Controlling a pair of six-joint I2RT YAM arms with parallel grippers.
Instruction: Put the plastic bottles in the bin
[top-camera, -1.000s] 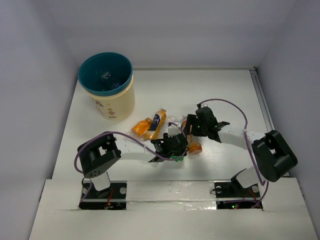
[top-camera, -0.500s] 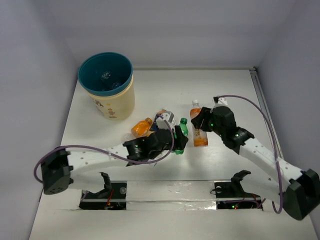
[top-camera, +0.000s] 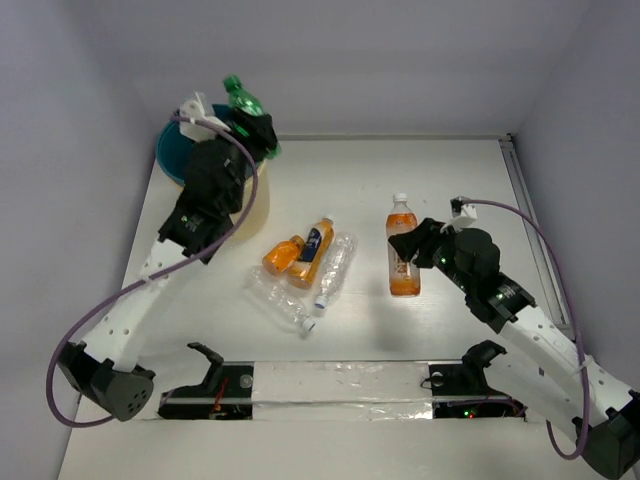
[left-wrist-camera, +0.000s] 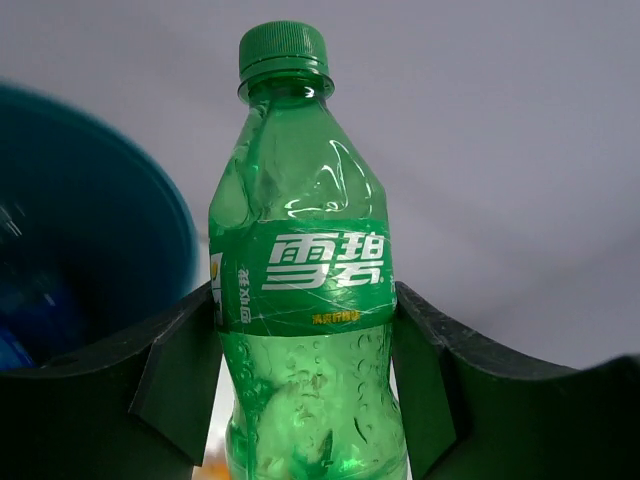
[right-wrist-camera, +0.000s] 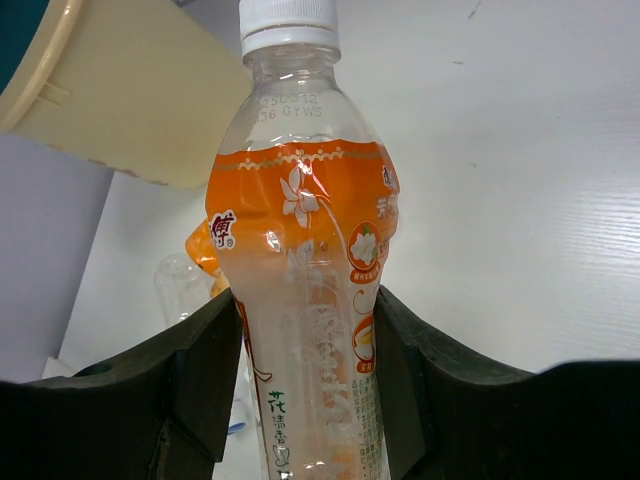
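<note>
My right gripper moves up, outward and to the left in the top view next, over the bin's teal opening, because it holds an orange-labelled bottle.
My left gripper (top-camera: 254, 132) is raised at the back left, shut on a green plastic bottle (top-camera: 240, 100) (left-wrist-camera: 300, 300) held upright by the teal rim of the bin (top-camera: 168, 158). The bin's teal inside (left-wrist-camera: 90, 240) shows left of the bottle. My right gripper (top-camera: 412, 246) (right-wrist-camera: 308, 350) is shut on an orange-labelled bottle with a white cap (top-camera: 402, 256) (right-wrist-camera: 300, 250), held nearly flat over the table's right half. Two orange bottles (top-camera: 283, 255) (top-camera: 316, 248) and two clear ones (top-camera: 336, 268) (top-camera: 278, 303) lie in a cluster at mid-table.
The left arm covers most of the bin from above; its cream wall (right-wrist-camera: 140, 90) appears in the right wrist view. Something bluish (left-wrist-camera: 15, 335) lies inside the bin. White walls enclose the table, with a metal rail (top-camera: 520, 190) along its right edge.
The left arm swung the green bottle from the mid-table cluster up to the bin's rim. The right gripper closed on the orange bottle and drew it slightly right, still nearly flat.
</note>
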